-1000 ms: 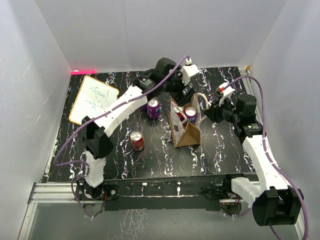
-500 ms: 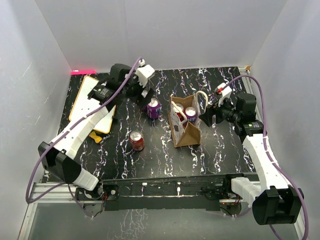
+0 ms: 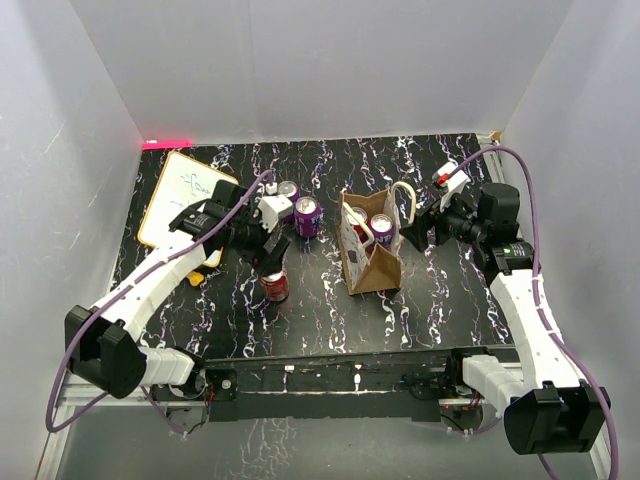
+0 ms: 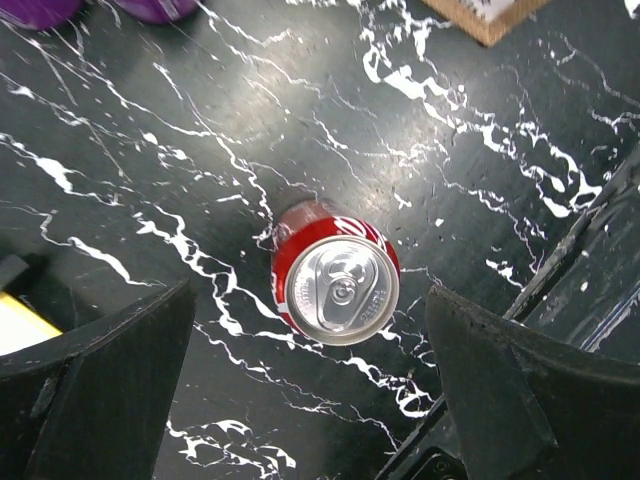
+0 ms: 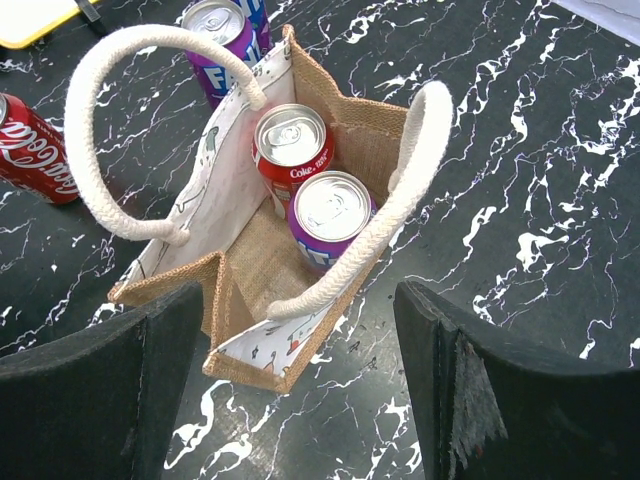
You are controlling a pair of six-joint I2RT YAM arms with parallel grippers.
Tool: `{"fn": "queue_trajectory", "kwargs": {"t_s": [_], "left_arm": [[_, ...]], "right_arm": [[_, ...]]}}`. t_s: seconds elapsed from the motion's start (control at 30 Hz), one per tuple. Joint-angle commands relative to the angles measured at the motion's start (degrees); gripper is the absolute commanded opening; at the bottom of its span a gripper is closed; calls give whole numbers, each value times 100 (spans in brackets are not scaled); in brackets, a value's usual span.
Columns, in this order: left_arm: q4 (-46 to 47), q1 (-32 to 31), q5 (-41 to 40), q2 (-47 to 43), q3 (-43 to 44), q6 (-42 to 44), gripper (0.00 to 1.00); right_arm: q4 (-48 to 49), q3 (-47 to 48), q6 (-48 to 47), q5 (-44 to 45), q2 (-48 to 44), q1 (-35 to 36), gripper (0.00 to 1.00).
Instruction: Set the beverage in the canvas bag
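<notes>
My left gripper needs to move straight down over the red cola can (image 3: 275,287) (image 4: 335,286) next and bring its open fingers to either side, because the can stands centered between them.
A red cola can (image 4: 335,286) stands upright on the black marbled table (image 4: 480,150), left of the canvas bag (image 3: 367,268). My left gripper (image 4: 315,400) hangs open straight above the can (image 3: 275,287), fingers (image 4: 100,380) wide on either side and clear of it. The tan bag (image 5: 240,260) stands open with cream handles (image 5: 110,130). Inside it are a red can (image 5: 293,146) and a purple can (image 5: 332,212). My right gripper (image 5: 300,400) is open just right of the bag, holding nothing.
Two purple cans (image 3: 307,215) (image 3: 288,190) stand behind the red can, left of the bag. A yellow-rimmed whiteboard (image 3: 185,200) lies at the far left. White walls enclose the table. The metal rail (image 3: 330,375) runs along the near edge.
My left arm swung from over the bag out to the left and back over the red can. The right gripper's jaws opened beside the bag handle.
</notes>
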Motion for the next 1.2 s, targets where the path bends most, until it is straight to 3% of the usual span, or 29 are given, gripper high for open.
{"fn": "queue_trajectory", "kwargs": {"t_s": [0.0,0.53,1.0,1.17], "left_arm": [[-140,-36,223,-101,-197,181,96],[118,-301,-111,294,-653,107,96],[313,-365,-87,755,-618,50,76],[297,-372,-25,695,-567,97,56]], "right_arm": [[154,60,-51,-101,-158,-32,80],[243,-68,-23,-158,-161,-199,80],[269,-121,-18,-184,-214,-199,80],[283,-149,-25,-196,-213,-199,80]]}}
